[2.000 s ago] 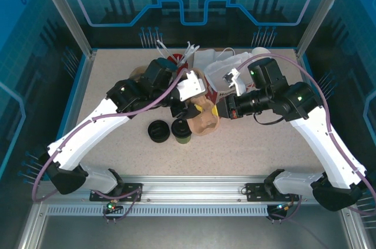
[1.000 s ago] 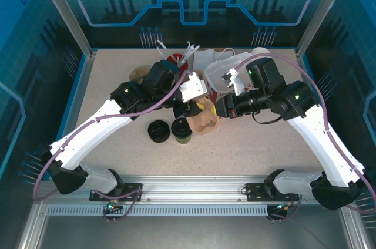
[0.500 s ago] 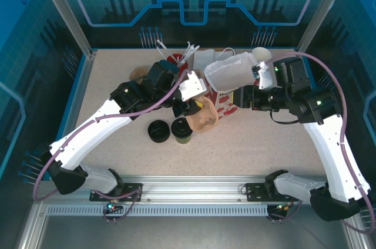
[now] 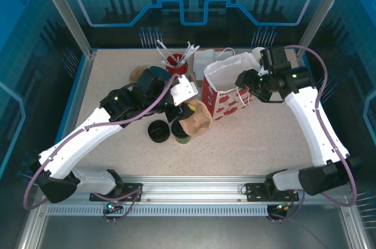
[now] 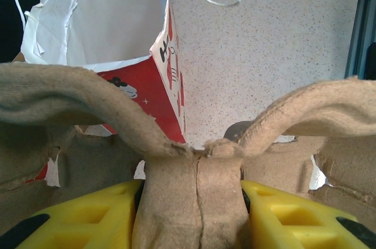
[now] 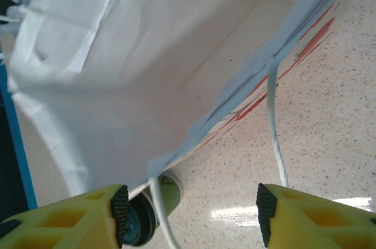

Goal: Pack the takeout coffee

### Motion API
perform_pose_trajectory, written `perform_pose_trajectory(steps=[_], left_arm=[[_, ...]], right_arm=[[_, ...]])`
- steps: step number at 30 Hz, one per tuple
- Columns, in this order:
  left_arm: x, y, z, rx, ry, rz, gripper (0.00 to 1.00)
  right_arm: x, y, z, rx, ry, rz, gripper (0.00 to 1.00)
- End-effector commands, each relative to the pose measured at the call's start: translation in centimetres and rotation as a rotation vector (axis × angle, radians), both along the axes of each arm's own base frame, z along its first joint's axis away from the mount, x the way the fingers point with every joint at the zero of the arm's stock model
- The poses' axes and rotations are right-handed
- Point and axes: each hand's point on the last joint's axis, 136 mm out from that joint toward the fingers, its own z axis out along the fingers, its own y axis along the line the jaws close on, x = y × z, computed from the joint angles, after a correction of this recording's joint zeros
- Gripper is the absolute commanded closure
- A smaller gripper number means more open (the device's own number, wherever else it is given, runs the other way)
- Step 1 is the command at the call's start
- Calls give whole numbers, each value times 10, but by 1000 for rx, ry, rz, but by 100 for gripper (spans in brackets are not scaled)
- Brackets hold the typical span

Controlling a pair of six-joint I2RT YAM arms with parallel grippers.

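Observation:
The right gripper lowers over the bag's rim [image 6: 235, 105] beside the string handle next, one finger inside, one outside.
The takeout coffee [image 4: 181, 132], an olive-green cup with a black lid, stands on the table in front of the left arm. My left gripper [image 4: 187, 108] is shut on the middle ridge of a brown pulp cup carrier [image 4: 196, 118] and holds it just above the coffee. In the left wrist view the yellow fingers [image 5: 88, 214] clamp that ridge [image 5: 194, 196]. A white and red paper bag [image 4: 225, 87] stands open beside the carrier. My right gripper [image 4: 243, 82] is open at the bag's right side. The bag's rim [image 6: 235, 105] and a string handle [image 6: 275, 131] cross between its fingers.
A low stack of black lids [image 4: 157, 131] sits left of the coffee. At the back stand a red cup of white utensils [image 4: 175, 60], a white box [image 4: 203, 57] and a white cup [image 4: 259, 53]. An olive-green cup [image 6: 169, 197] peeks under the bag's rim.
My right gripper has opened and moved down to the bag's rim. The bag now stands upright. My left gripper has shifted slightly left with the carrier.

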Motion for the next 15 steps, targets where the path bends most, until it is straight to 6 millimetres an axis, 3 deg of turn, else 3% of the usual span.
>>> perform_pose_trajectory(steps=[1,11,14,15], left_arm=[[0,6,11,-39,-21,29,55],[-1,3,17,-59,-17,22,56],[-3,3,20,-63,-9,16,56],[-4,3,21,-62,-6,14,56]], right_arm=[[14,-11,5,5,-11,-120,40],[28,0,-23,9,70,-87,44],[31,5,-23,10,67,-41,54],[30,6,-22,5,65,-26,61]])
